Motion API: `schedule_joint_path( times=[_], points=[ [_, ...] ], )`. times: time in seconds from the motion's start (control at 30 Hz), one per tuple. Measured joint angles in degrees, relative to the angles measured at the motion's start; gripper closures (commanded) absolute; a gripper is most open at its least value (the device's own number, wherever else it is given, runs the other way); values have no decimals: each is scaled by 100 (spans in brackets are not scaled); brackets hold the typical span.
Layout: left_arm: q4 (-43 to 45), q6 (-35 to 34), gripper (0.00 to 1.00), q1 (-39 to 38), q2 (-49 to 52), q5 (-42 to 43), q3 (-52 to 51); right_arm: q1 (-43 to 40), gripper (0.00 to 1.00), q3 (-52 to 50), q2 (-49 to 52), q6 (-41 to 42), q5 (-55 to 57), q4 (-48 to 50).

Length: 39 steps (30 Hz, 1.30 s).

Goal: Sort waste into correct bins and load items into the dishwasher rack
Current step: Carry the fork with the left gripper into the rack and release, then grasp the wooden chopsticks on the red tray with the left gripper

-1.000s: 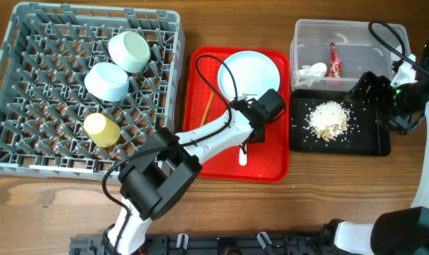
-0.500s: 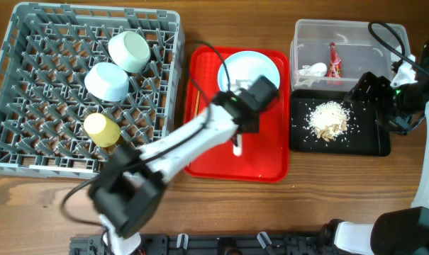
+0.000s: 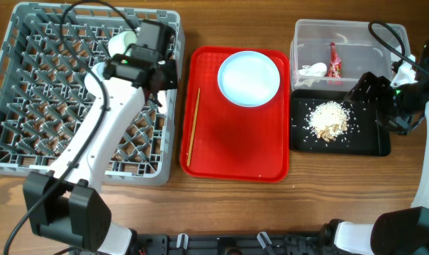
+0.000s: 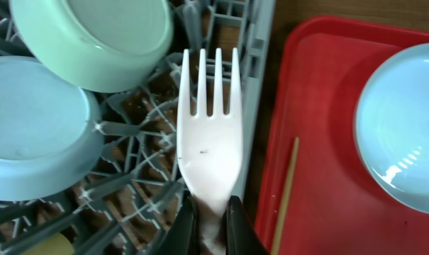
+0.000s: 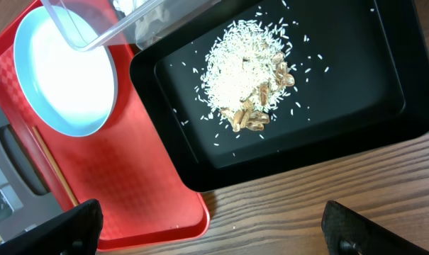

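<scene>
The fork will go down next in my left gripper onto the part of the grey rack between the pale bowls and the red tray, where slots are empty.
My left gripper (image 3: 154, 69) (image 4: 210, 227) is shut on the handle of the white fork (image 4: 207, 134) and holds it over the right edge of the grey rack (image 3: 30, 85) (image 4: 258, 57), tines pointing away. Two pale bowls (image 4: 93, 35) (image 4: 37, 134) lie in the rack beside it. My arm hides the yellow cup from overhead. The white plate (image 3: 249, 78) and the chopstick (image 3: 193, 127) lie on the red tray (image 3: 235, 152). My right gripper (image 3: 370, 88) (image 5: 214, 230) is open and empty above the black tray (image 3: 370, 138) with food scraps (image 3: 329, 119) (image 5: 249, 78).
The clear tub (image 3: 340, 35) behind the black tray holds the red wrapper (image 3: 334, 61) and the white tissue (image 3: 313, 69). The red tray lies between the rack and the bins. Bare wood runs along the front.
My left arm has swung from the red tray to the rack's right edge, carrying the fork off the tray. The right arm has not moved.
</scene>
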Motion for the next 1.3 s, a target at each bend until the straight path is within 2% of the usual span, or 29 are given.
schedule_joint_path(
  times=[0.23, 0.27, 0.47, 0.73, 0.97, 1.1, 1.3],
  points=[
    [35, 109, 96, 293, 103, 367, -328, 0, 0, 0, 0, 0, 0, 0],
    [37, 114, 93, 293, 179, 380, -345, 0, 0, 0, 0, -2, 0, 2],
    [26, 212, 47, 293, 481, 409, -361, 0, 0, 0, 0, 0, 0, 0],
    [24, 321, 39, 181, 321, 614, -361, 0, 0, 0, 0, -2, 0, 0],
    [39, 70, 33, -909, 118, 1137, -361, 0, 0, 0, 0, -2, 0, 0],
    [44, -205, 34, -1353, 461, 1207, -356, 0, 0, 0, 0, -2, 0, -2],
    [42, -549, 33, -1408, 1239, 964, -356, 0, 0, 0, 0, -2, 0, -61]
  ],
)
